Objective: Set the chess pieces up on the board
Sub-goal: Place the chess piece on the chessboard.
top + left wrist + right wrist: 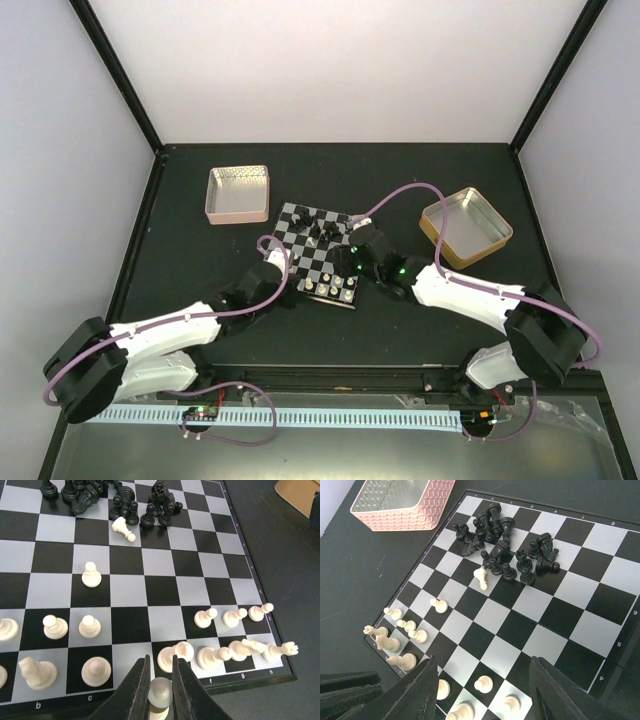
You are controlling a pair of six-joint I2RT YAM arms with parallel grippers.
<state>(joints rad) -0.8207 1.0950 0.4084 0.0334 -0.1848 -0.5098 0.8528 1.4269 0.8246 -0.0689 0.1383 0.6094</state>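
The white piece will next go down onto the empty light square (130, 660) with my left gripper. That square is the one gap between the white pieces of the nearest row.
The board (300, 222) lies mid-table. In the left wrist view cream-white chess pieces (90, 575) stand upright in its two near rows, right up to the right corner (250, 647). Black pieces (120, 500) lie heaped at the far side, with one white pawn (122, 529) toppled beside them. My left gripper (160, 680) is shut on a white piece (160, 692) over the board's near edge (165, 590). My right gripper (485, 680) hangs open above white pieces (483, 683) on the board (570, 625), holding nothing. The black heap (505, 550) lies beyond it.
A pink square tin (238, 193) sits left of the board and also appears in the right wrist view as the pink tin (402, 502). A gold tin (465, 227) rests tilted at the right. Both arms meet over the board's near side.
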